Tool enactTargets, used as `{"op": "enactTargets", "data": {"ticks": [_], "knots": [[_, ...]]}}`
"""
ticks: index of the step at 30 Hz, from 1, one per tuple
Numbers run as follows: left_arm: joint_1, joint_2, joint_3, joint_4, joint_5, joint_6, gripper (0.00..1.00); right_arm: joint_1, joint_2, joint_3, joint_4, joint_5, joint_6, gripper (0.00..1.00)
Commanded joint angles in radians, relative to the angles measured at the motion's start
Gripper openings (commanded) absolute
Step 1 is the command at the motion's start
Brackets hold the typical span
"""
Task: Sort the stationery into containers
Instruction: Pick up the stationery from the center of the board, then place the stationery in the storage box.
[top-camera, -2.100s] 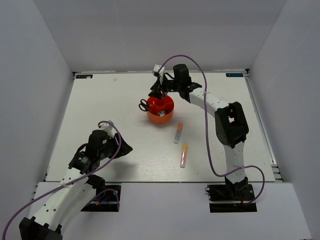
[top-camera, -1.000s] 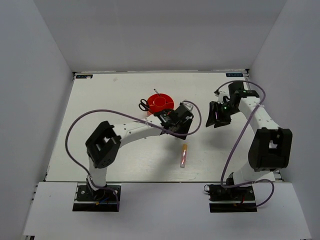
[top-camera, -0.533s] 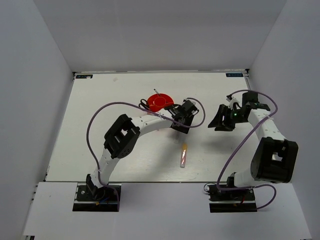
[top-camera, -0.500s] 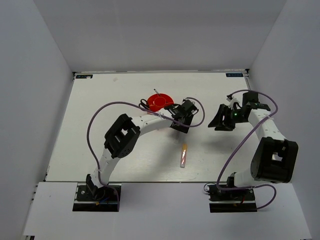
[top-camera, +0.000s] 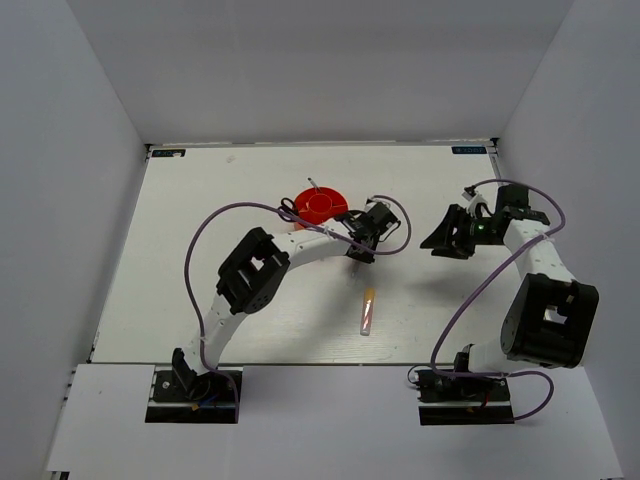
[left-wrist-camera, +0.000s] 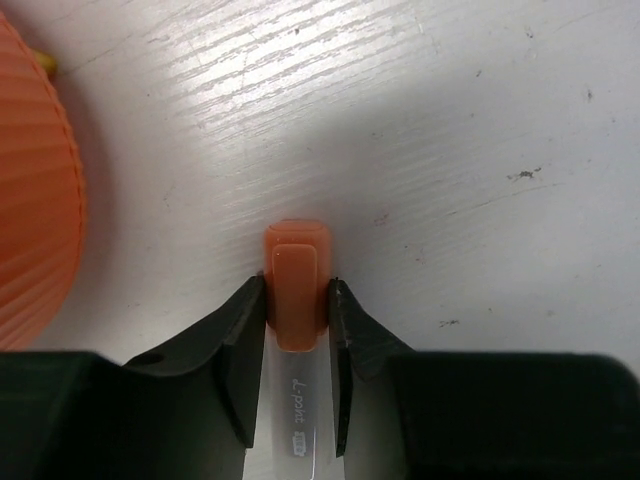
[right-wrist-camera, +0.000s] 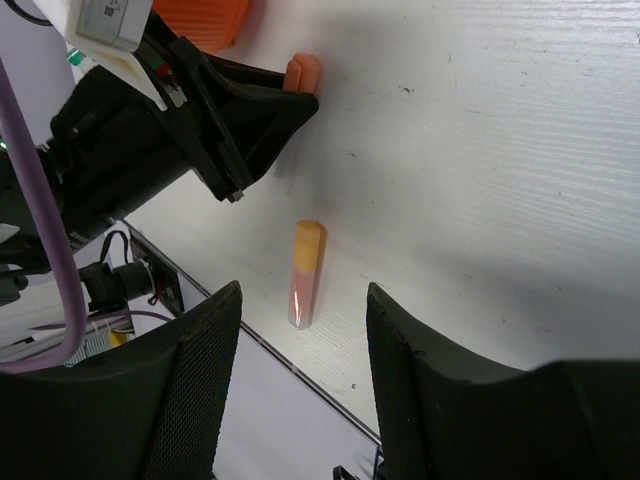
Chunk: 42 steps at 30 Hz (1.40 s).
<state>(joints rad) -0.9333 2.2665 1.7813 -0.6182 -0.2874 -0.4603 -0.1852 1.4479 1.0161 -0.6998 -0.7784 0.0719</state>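
Observation:
The organiser's ribbed side stands beside the marker stick, so my left gripper will rise, cross left in the top view and lower over the organiser's open top (top-camera: 320, 203).
My left gripper (left-wrist-camera: 297, 300) is shut on an orange-and-white marker stick (left-wrist-camera: 295, 265), its orange cap poking out past the fingertips, low over the table. In the top view this gripper (top-camera: 361, 244) sits just right of the round orange-red organiser (top-camera: 321, 205). The organiser's ribbed wall (left-wrist-camera: 35, 200) fills the left edge of the left wrist view. A second marker stick (top-camera: 368, 310) lies on the table nearer the front; it also shows in the right wrist view (right-wrist-camera: 305, 268). My right gripper (top-camera: 447, 236) is open and empty, right of the left gripper.
Black-handled scissors (top-camera: 288, 208) rest against the organiser's left side. A thin pen (top-camera: 313, 187) stands in the organiser. The left arm's purple cable (top-camera: 240, 212) arcs over the table's middle. The table's front edge (right-wrist-camera: 330, 385) shows in the right wrist view.
The right arm pulled away from the organiser to the right side. The left arm reached across from the near left, shifted slightly farther back, then closed on the marker beside the organiser.

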Motion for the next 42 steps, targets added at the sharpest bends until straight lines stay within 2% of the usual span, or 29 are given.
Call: {"op": "enactTargets", "data": {"ticks": [1, 4, 5, 7, 8, 10, 11, 12, 13, 17, 19, 20, 22, 24, 27, 29, 31, 34, 42], "knots": [[-0.022, 0.004, -0.031, -0.021, -0.032, -0.009, 0.22, -0.017, -0.017, -0.008, 0.014, -0.056, 0.0, 0.56], [-0.035, -0.033, -0.048, -0.029, -0.027, -0.006, 0.06, -0.023, -0.021, -0.016, 0.016, -0.068, -0.006, 0.56], [-0.041, -0.047, -0.046, -0.025, -0.022, -0.003, 0.03, -0.026, -0.021, -0.017, 0.013, -0.07, -0.015, 0.56], [-0.051, -0.109, -0.042, -0.017, -0.019, 0.018, 0.0, -0.026, -0.026, -0.019, 0.011, -0.078, -0.026, 0.65], [-0.058, -0.126, -0.031, -0.015, -0.01, 0.023, 0.0, -0.026, -0.026, -0.017, 0.005, -0.084, -0.05, 0.74], [-0.059, -0.2, -0.007, -0.015, -0.006, 0.037, 0.0, -0.028, -0.021, -0.016, -0.003, -0.094, -0.066, 0.72], [-0.058, -0.24, -0.005, -0.014, -0.006, 0.037, 0.0, -0.026, -0.02, -0.016, -0.009, -0.099, -0.108, 0.35], [-0.052, -0.261, -0.011, 0.012, -0.006, 0.044, 0.0, -0.025, -0.017, -0.017, -0.013, -0.101, -0.116, 0.05], [-0.045, -0.283, -0.016, 0.015, -0.006, 0.042, 0.0, -0.025, -0.015, -0.017, -0.015, -0.098, -0.129, 0.0], [0.019, -0.428, -0.065, 0.087, 0.007, 0.041, 0.0, -0.026, -0.007, -0.025, -0.027, -0.122, -0.187, 0.0], [0.06, -0.453, -0.101, 0.145, 0.016, 0.055, 0.0, -0.023, 0.003, -0.031, -0.038, -0.14, -0.234, 0.0], [0.073, -0.488, -0.115, 0.191, 0.017, 0.061, 0.0, -0.022, 0.005, -0.031, -0.044, -0.189, -0.25, 0.0], [0.126, -0.502, -0.151, 0.263, 0.017, 0.089, 0.0, -0.02, 0.014, -0.031, -0.075, -0.226, -0.323, 0.0], [0.182, -0.522, -0.193, 0.34, 0.027, 0.11, 0.0, -0.02, 0.022, -0.024, -0.093, -0.286, -0.384, 0.05], [0.243, -0.525, -0.259, 0.548, 0.027, 0.141, 0.0, -0.019, 0.011, -0.031, -0.132, -0.325, -0.486, 0.05], [0.276, -0.521, -0.276, 0.583, 0.031, 0.156, 0.0, -0.016, -0.012, -0.05, -0.118, -0.352, -0.523, 0.05], [0.286, -0.496, -0.276, 0.61, 0.046, 0.192, 0.0, -0.014, -0.04, -0.08, -0.089, -0.361, -0.537, 0.05], [0.3, -0.472, -0.304, 0.736, 0.066, 0.242, 0.0, -0.011, -0.076, -0.108, -0.052, -0.377, -0.561, 0.05], [0.304, -0.438, -0.408, 0.827, 0.068, 0.308, 0.0, -0.013, -0.072, -0.113, -0.061, -0.415, -0.595, 0.06]]}}
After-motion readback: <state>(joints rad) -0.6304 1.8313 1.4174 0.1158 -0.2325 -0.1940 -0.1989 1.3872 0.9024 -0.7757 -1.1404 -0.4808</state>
